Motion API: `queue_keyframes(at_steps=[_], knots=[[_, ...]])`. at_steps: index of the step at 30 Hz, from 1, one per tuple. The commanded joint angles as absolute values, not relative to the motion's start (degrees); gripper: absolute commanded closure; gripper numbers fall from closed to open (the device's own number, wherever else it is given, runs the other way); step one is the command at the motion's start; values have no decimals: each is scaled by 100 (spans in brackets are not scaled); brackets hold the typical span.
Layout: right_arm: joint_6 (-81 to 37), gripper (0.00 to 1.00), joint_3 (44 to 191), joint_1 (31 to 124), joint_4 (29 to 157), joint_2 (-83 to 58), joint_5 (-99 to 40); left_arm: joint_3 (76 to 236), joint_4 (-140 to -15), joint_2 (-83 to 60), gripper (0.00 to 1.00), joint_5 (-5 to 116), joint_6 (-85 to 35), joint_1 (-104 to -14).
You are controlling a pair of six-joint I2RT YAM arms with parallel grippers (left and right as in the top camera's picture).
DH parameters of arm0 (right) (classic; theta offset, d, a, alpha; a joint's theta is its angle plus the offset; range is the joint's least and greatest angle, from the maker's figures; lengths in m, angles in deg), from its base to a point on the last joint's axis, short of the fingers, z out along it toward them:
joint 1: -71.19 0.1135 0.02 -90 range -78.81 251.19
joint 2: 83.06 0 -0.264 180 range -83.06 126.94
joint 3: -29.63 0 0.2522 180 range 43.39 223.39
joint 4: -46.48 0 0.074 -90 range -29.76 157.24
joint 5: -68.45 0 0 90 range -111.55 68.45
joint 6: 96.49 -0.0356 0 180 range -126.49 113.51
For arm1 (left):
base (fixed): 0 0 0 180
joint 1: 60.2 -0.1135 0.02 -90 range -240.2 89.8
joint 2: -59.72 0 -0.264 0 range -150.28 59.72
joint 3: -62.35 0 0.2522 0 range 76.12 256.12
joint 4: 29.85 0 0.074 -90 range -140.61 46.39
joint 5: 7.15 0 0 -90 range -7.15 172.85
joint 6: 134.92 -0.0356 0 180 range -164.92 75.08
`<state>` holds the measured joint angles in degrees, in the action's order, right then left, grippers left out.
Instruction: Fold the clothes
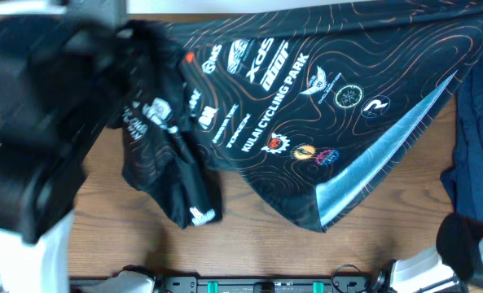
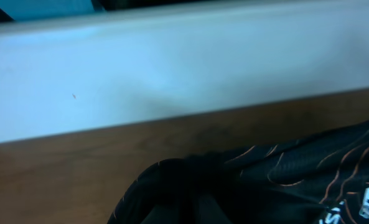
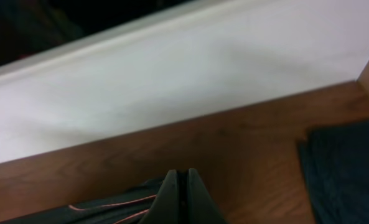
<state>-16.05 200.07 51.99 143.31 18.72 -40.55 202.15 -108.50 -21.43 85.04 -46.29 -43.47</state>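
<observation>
My left gripper first lowers toward the wood and the jersey's middle next, to release the jersey's corner.
The black cycling jersey, with thin orange contour lines and white-and-red logos, hangs stretched across the far half of the table. Its pale lining shows along the right hem, and a sleeve droops at the left. In the left wrist view my left gripper is shut and buried in bunched black jersey fabric. Overhead, my blurred left arm hides that gripper. My right gripper is shut, its fingers pressed together on a jersey edge running in from the left. It lies outside the overhead view.
A dark blue garment lies at the table's right edge and appears in the right wrist view as dark blue cloth. A white wall borders the far side of the wooden table. Part of my right arm sits at the near right.
</observation>
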Motion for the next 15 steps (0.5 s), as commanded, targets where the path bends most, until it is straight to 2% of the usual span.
queue_keyframes(at_steps=[1,15], knots=[[-1566,99,20007,5177,14392,2451,-3741,20257,-10821,-2857,94,8799,-4686,-4362],[-1564,99,20007,5804,14250,4833,-3758,20257,-10170,-6068,94,8769,-4653,-4362]])
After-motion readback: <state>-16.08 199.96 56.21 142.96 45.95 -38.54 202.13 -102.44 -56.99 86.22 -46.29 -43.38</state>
